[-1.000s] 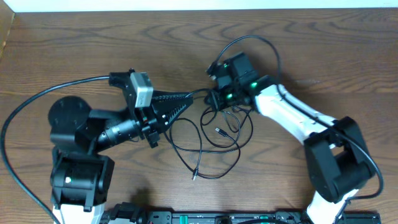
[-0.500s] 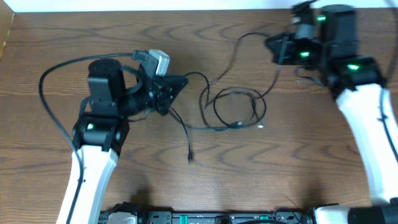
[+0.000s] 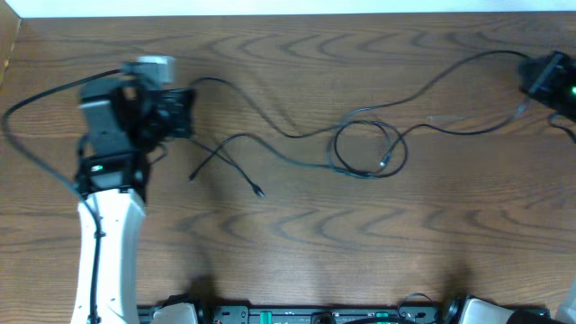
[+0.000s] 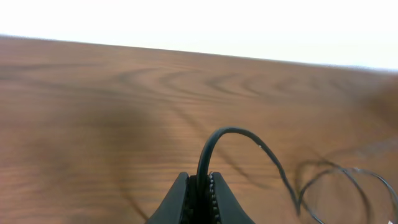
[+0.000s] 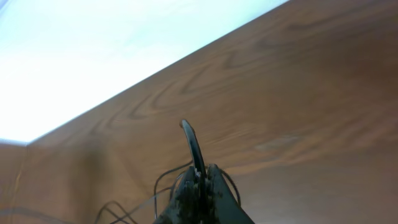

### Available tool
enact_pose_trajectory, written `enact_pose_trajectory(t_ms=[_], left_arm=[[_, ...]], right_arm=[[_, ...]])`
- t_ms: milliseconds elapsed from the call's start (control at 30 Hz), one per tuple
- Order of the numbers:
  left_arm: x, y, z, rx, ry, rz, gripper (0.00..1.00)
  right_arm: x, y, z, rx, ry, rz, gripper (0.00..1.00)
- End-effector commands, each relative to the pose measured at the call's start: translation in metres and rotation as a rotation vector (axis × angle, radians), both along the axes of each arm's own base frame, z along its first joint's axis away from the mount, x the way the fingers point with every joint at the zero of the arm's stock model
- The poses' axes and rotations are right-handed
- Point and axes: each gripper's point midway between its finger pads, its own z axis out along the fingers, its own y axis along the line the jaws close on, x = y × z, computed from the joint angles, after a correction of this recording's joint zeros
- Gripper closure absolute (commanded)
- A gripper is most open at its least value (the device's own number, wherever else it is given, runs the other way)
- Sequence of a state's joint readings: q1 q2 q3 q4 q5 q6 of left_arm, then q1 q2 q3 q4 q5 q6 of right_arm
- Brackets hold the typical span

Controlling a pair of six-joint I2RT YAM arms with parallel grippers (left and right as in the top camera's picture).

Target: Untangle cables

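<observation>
I should move my left gripper to the left in the overhead view, away from the small loop, and let go of the black cable, since the tabletop is bare there.
The black cables are stretched across the table in the overhead view, with one small loop left in the middle. A loose end with a small plug lies left of centre. My left gripper is at the far left, shut on a black cable that arcs up out of the jaws and runs off right. My right gripper is at the far right edge, shut on another black cable, which bends over past the jaws. I cannot make out a white cord.
The wooden table ends at a pale back edge. A thick black lead curves around the left arm. A dark rail runs along the front edge.
Both arms have swung apart, the left to the far left and the right to the far right. The tangled bundle has been drawn out into a long line with one loop.
</observation>
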State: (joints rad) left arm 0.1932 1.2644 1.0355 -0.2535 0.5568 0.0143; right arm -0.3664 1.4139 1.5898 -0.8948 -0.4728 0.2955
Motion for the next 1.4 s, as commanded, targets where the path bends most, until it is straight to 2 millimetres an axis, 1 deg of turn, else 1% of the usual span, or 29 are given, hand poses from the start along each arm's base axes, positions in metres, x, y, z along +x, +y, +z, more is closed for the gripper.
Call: enact_pose_trajectory(t_ms=[0,67,167,233,300,333,367,433,533,633,667,733,800,833,867,900,1000,1100,1200,1333,1367], left_arm=[[-0.003,0.040,0.007,-0.074,0.000,0.118,0.92],[-0.005,0.060,0.008,-0.095,0.000,0.175,0.92],[-0.008,0.086,0.011,-0.148,-0.002,0.270,0.92],[-0.009,0.099,0.013,-0.186,-0.006,0.319,0.93],[-0.011,0.103,0.016,-0.202,-0.014,0.318,0.92],[-0.012,0.104,0.016,-0.206,-0.016,0.317,0.92],[-0.012,0.105,0.016,-0.206,-0.014,0.320,0.92],[-0.012,0.105,0.016,-0.206,-0.014,0.320,0.92],[-0.012,0.105,0.015,-0.218,-0.010,0.325,0.92],[-0.014,0.103,0.011,-0.260,0.022,0.340,0.92],[-0.015,0.100,0.011,-0.271,0.026,0.327,0.92],[-0.016,0.090,0.014,-0.301,0.027,0.275,0.92],[-0.017,0.080,0.017,-0.331,0.022,0.217,0.92],[-0.019,0.073,0.020,-0.352,0.021,0.178,0.90],[-0.021,0.066,0.021,-0.374,0.026,0.143,0.83],[-0.022,0.061,0.023,-0.390,0.028,0.117,0.73],[-0.027,0.051,0.023,-0.431,0.048,0.067,0.58],[-0.032,0.044,0.022,-0.461,0.071,0.040,0.55],[-0.035,0.039,0.021,-0.481,0.085,0.020,0.53],[-0.041,0.028,0.027,-0.503,0.074,-0.054,0.53],[-0.042,0.027,0.028,-0.507,0.073,-0.063,0.53]], right_arm=[[-0.013,-0.035,0.010,-0.037,-0.019,-0.075,0.99],[-0.021,-0.055,0.008,-0.040,-0.007,-0.126,0.99],[-0.032,-0.078,0.006,-0.033,0.003,-0.193,0.99],[-0.040,-0.093,0.005,-0.027,0.011,-0.239,0.99],[-0.048,-0.106,0.003,-0.017,0.021,-0.283,0.99],[-0.050,-0.109,0.003,-0.010,0.021,-0.292,0.99],[-0.052,-0.111,0.004,-0.001,0.016,-0.295,0.99],[-0.051,-0.109,0.005,0.012,0.007,-0.279,0.99],[-0.048,-0.098,0.005,0.009,0.010,-0.236,0.99],[-0.042,-0.081,0.002,-0.001,0.023,-0.185,0.99],[-0.041,-0.077,0.001,-0.003,0.026,-0.172,0.99],[-0.037,-0.061,-0.002,-0.011,0.040,-0.122,0.99],[-0.035,-0.047,-0.009,-0.030,0.076,-0.098,0.99],[-0.033,-0.036,-0.015,-0.061,0.109,-0.086,0.99],[-0.031,-0.025,-0.020,-0.093,0.136,-0.069,0.99],[-0.029,-0.017,-0.022,-0.108,0.148,-0.055,0.99],[-0.022,0.009,-0.029,-0.133,0.176,-0.014,0.99],[-0.014,0.031,-0.039,-0.147,0.212,0.012,0.99],[-0.006,0.052,-0.055,-0.156,0.260,0.043,0.99],[0.008,0.083,-0.087,-0.171,0.343,0.094,0.99],[0.010,0.089,-0.093,-0.174,0.357,0.102,0.99]])
